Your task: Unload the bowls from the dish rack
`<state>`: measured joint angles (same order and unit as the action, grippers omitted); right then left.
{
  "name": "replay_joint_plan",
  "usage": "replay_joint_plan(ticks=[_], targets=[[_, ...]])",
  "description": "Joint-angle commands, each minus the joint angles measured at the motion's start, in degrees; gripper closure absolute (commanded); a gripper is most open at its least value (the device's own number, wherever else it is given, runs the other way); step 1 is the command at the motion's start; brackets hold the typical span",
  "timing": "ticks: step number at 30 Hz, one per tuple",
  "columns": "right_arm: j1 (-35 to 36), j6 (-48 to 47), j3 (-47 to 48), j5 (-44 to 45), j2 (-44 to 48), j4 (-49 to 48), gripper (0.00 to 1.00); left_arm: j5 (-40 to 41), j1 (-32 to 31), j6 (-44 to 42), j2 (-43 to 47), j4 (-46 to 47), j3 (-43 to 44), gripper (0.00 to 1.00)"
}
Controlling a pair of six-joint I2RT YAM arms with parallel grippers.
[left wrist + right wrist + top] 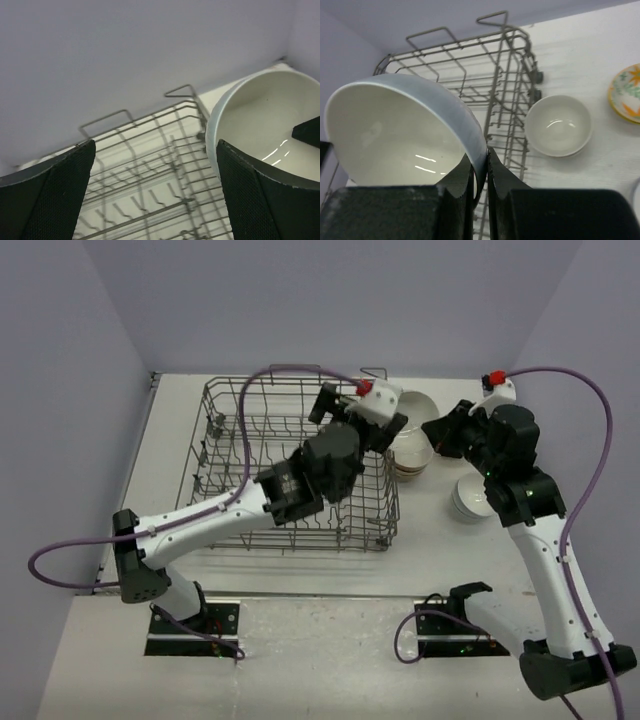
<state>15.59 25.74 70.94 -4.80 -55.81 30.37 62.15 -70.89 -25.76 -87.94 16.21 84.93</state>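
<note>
My right gripper swings back, toward the right in the top view, and down onto that white stack (472,497) to let go next. The reason is that matching white bowls already sit nested.
The grey wire dish rack (240,430) stands at the middle left; no bowl shows inside it. My right gripper (486,155) is shut on the rim of a white bowl (405,135) and holds it off the table, tilted. In the top view this gripper (437,430) and its bowl (418,405) are just right of the rack's far right corner. My left gripper (392,430) reaches over that corner. It is open (155,150) and empty, with the held bowl (265,120) right behind its right finger (260,200).
A stack of bowls with a tan one at the bottom (410,465) sits right of the rack. More white bowls (468,500) lie under my right arm. A white bowl (559,125) and a yellow-floral bowl (626,92) are on the table.
</note>
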Motion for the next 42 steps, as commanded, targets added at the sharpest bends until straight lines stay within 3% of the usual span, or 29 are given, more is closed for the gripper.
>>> replay_joint_plan(ticks=[1,4,6,9,10,12,15,21,27,42], targets=[[-9.69,-2.36,-0.8,8.23,5.62,5.22,1.0,-8.56,20.11,39.09,2.52,-54.89,21.26,0.0],[-11.54,-2.97,-0.89,8.75,7.82,7.42,1.0,-10.73,21.84,35.07,7.24,-46.55,14.93,0.0],[-12.43,-4.2,-1.24,9.8,8.35,9.35,1.0,-13.18,24.56,37.51,9.27,-48.54,14.39,0.0],[-14.01,-4.64,-3.51,13.66,8.79,11.46,1.0,-20.73,33.51,41.48,11.2,-52.85,11.25,0.0],[-15.14,-4.29,-4.57,14.11,9.23,11.38,1.0,-23.19,39.19,42.8,13.56,-53.29,9.57,0.0],[-18.12,-3.24,-7.91,11.14,8.79,11.47,1.0,-30.49,44.32,45.44,16.65,-52.77,3.53,0.0],[-22.7,-2.27,-12.22,8.66,6.16,11.2,1.0,-33.4,51.1,46.06,23.33,-52.16,-3.42,0.0],[-34.81,2.12,-18.55,4.29,7.38,5.93,1.0,-34.72,51.64,44.22,32.56,-50.76,-13.89,0.0],[-41.69,4.67,-20.93,0.06,4.23,3.03,1.0,-32.97,51.56,43.69,40.9,-48.21,-22.43,0.0],[-43.63,4.41,-22.77,-1.36,-4.83,-0.49,1.0,-33.76,49.45,42.72,45.31,-45.12,-28.32,0.0]])
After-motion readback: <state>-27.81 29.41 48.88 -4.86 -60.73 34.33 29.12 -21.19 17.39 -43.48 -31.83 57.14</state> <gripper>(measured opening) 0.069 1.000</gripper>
